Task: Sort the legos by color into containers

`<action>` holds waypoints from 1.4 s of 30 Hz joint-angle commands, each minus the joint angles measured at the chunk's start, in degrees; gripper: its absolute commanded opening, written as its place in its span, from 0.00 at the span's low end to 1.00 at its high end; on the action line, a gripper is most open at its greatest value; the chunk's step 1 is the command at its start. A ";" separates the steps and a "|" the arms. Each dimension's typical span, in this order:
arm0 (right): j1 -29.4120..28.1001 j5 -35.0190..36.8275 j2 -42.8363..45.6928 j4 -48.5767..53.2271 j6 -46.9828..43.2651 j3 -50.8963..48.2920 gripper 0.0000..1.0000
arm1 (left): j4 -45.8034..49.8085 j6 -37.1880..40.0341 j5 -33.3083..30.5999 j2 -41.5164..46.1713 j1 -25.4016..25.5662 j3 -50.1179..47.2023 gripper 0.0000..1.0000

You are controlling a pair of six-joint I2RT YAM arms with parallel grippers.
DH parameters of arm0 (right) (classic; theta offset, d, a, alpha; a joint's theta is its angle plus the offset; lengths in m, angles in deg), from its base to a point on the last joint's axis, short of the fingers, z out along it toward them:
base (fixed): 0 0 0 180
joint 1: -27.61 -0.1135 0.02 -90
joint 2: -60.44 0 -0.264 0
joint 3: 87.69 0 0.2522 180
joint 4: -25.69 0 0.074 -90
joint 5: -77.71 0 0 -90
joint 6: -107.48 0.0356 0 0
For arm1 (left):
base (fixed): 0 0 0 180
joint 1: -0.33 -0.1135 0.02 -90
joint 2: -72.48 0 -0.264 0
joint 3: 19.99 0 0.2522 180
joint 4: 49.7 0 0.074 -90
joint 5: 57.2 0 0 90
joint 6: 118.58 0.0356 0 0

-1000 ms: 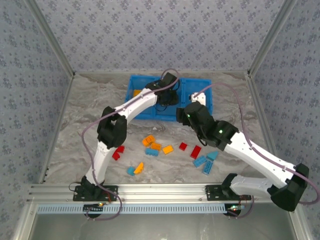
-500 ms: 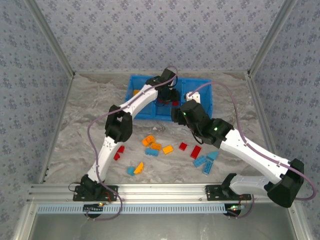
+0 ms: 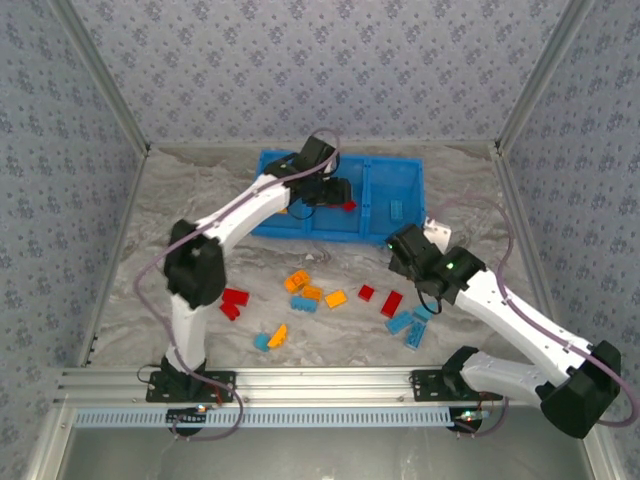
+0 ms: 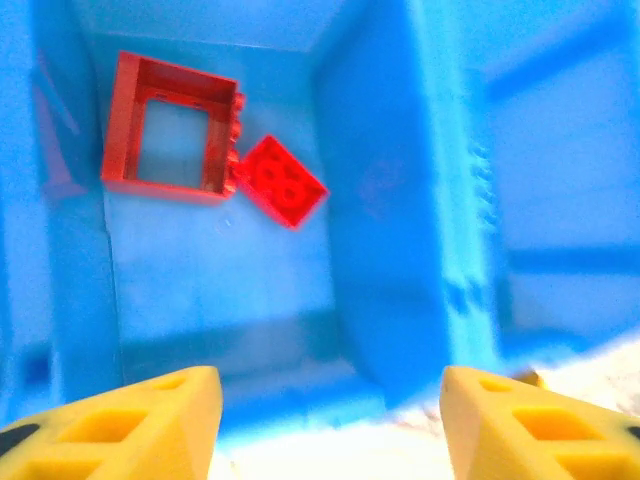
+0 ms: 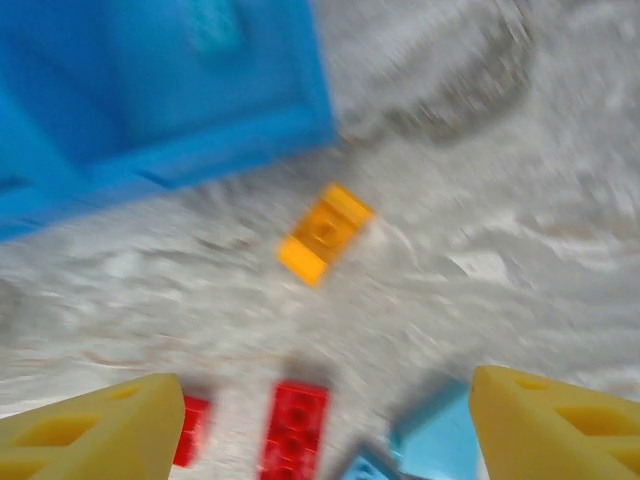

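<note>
Next, my open right gripper moves back toward the base and down over the large light blue brick. This is because the brick still lies loose outside the blue container.
The blue container stands at the back of the table. My left gripper hovers open over its middle compartment, nothing between the fingers. A red square frame and a small red brick lie on that compartment's floor. In the top view the left gripper is beside the red brick. A light blue brick lies in the right compartment. My right gripper is open and empty above loose legos: an orange brick, a red brick and a light blue brick.
More loose legos are scattered on the marble table in front of the bin: orange ones, red ones, light blue ones. The bin's front wall is close on the right gripper's upper left. Patterned walls enclose the table.
The left gripper opened over the middle compartment, and its arm shifted left. The right arm pulled back from the bin's right compartment toward the loose bricks.
</note>
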 commanded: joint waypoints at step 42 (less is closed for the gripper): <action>13.01 -13.64 -1.44 -5.78 -2.66 -14.64 0.35 | -13.51 2.14 -15.89 44.46 35.17 -40.69 0.81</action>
